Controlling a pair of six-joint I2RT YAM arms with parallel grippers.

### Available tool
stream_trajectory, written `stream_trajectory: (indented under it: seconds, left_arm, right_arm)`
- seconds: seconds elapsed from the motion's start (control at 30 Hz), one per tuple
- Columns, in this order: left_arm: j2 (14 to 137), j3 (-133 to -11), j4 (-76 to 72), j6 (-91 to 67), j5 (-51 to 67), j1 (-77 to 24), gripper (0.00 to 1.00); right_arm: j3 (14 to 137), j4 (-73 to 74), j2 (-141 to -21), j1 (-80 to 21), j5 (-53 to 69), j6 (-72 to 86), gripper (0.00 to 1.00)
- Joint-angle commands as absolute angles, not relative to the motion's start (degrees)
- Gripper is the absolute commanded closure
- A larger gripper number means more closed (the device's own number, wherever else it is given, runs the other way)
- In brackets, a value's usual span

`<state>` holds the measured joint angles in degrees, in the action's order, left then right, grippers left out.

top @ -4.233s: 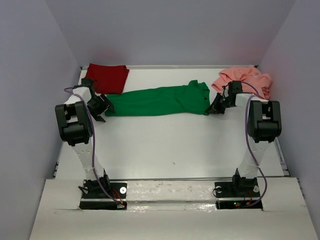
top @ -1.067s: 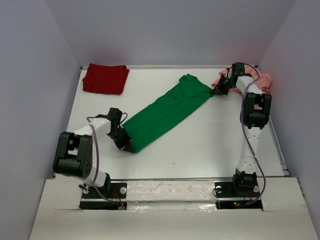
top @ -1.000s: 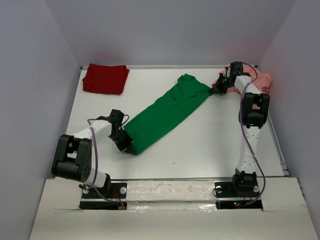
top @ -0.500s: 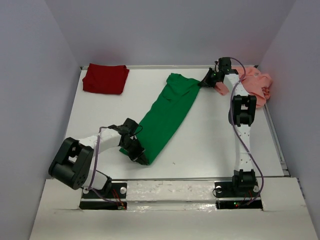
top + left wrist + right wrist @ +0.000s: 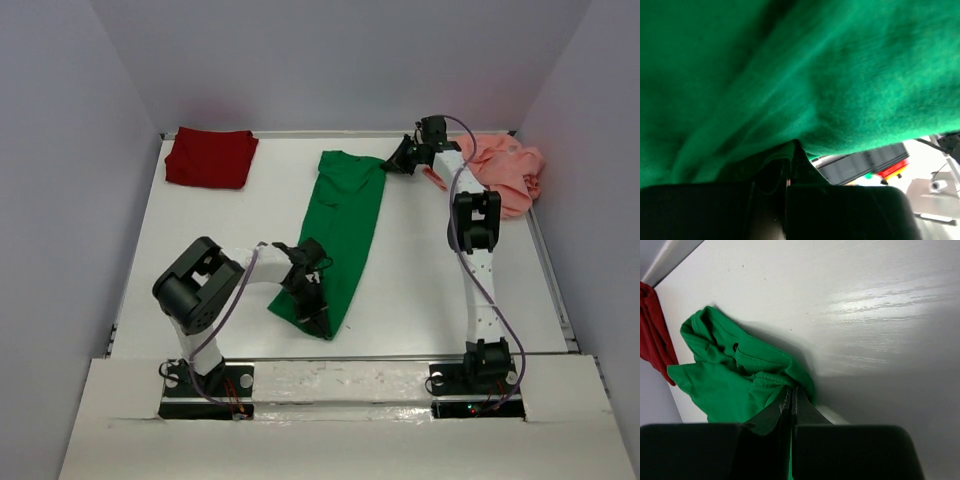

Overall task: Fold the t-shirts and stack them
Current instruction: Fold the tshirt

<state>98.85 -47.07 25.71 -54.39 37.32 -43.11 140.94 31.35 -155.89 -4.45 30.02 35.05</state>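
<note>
I will next pull back my left gripper and let go of the near end of the green t-shirt, since the bare tabletop by the near bar [image 5: 340, 347] lies behind it, toward my base.
The bright green t-shirt [image 5: 345, 225] lies stretched in a long strip, running from the far middle of the table toward the near edge. My left gripper [image 5: 318, 318] is shut on its near end, and green cloth [image 5: 790, 65] fills the left wrist view above the closed tips [image 5: 792, 146]. My right gripper [image 5: 393, 165] is shut on the far end, where the bunched cloth [image 5: 765, 372] is pinched between the closed tips [image 5: 791, 390]. The dark red t-shirt [image 5: 210, 157] lies folded at the far left corner. The salmon pink t-shirt [image 5: 505, 170] lies crumpled at the far right.
The white table [image 5: 430, 270] is walled in on the left, the right and at the back. A raised rail [image 5: 340, 358] runs along its near edge in front of the arm bases. The red cloth [image 5: 652, 325] shows at the left edge of the right wrist view.
Both arms have swung the green t-shirt from a diagonal to nearly lengthwise. My left gripper carried its end right and nearer; my right gripper carried its end left along the back.
</note>
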Motion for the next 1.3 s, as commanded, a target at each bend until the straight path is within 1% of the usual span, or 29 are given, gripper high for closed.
stream_trajectory:
  seconds: [0.0,0.2,0.3,0.47,0.57,0.83,0.87,0.93,0.97,1.03,1.07,1.1,1.17,1.2,1.27]
  left_arm:
    - [105.6,-53.5,28.2,-50.6,41.1,-46.8,1.0]
    - [110.2,-58.5,28.0,-50.3,42.2,-49.5,1.0]
    - [110.0,-58.3,28.1,-50.7,42.4,-50.1,1.0]
    - [106.2,-55.1,27.4,-53.7,43.2,-50.6,1.0]
    - [102.1,-51.8,26.5,-56.8,44.0,-50.9,1.0]
    - [95.5,-48.0,26.6,-59.8,44.6,-51.6,1.0]
    - [95.2,-48.0,27.2,-59.7,44.5,-51.6,0.93]
    - [94.4,-48.5,27.7,-59.6,44.3,-51.6,0.7]
    - [94.2,-48.9,28.0,-59.2,43.8,-51.6,0.44]
    - [94.4,-50.9,30.0,-58.5,42.8,-51.6,0.17]
    - [94.6,-51.8,30.5,-58.0,41.8,-51.6,0.01]
    - [95.0,-53.7,31.7,-57.1,41.3,-51.5,0.01]
    - [95.1,-55.8,34.3,-55.9,38.8,-51.3,0.01]
    - [95.1,-58.3,35.2,-55.5,37.6,-51.2,0.01]
    - [94.8,-62.0,38.8,-54.6,34.2,-50.1,0.01]
  right_arm:
    - [141.7,27.3,-157.6,-5.8,30.6,37.8,1.0]
    - [145.8,24.7,-159.7,-6.9,32.2,42.4,1.0]
    - [146.0,22.5,-160.0,-6.9,32.2,43.9,1.0]
    - [150.6,19.9,-162.3,-6.9,30.5,46.3,1.0]
    - [149.3,16.7,-162.2,-6.9,29.8,47.2,1.0]
    - [147.7,12.7,-161.5,-6.9,30.1,47.2,1.0]
    - [147.4,12.1,-161.3,-6.9,30.2,47.2,1.0]
    - [146.4,10.4,-160.6,-6.9,30.6,47.3,1.0]
    - [146.5,10.1,-160.5,-6.9,30.7,47.5,1.0]
    - [146.6,9.6,-160.4,-6.9,31.0,47.6,0.99]
    - [146.5,9.5,-160.3,-6.9,31.2,47.7,0.94]
    - [146.4,9.5,-160.1,-6.9,31.5,47.6,0.84]
    - [145.5,9.5,-159.4,-6.9,31.5,47.0,0.77]
    - [144.9,9.4,-159.0,-6.9,31.5,46.8,0.7]
    - [144.1,9.4,-158.1,-6.4,31.5,45.8,0.64]
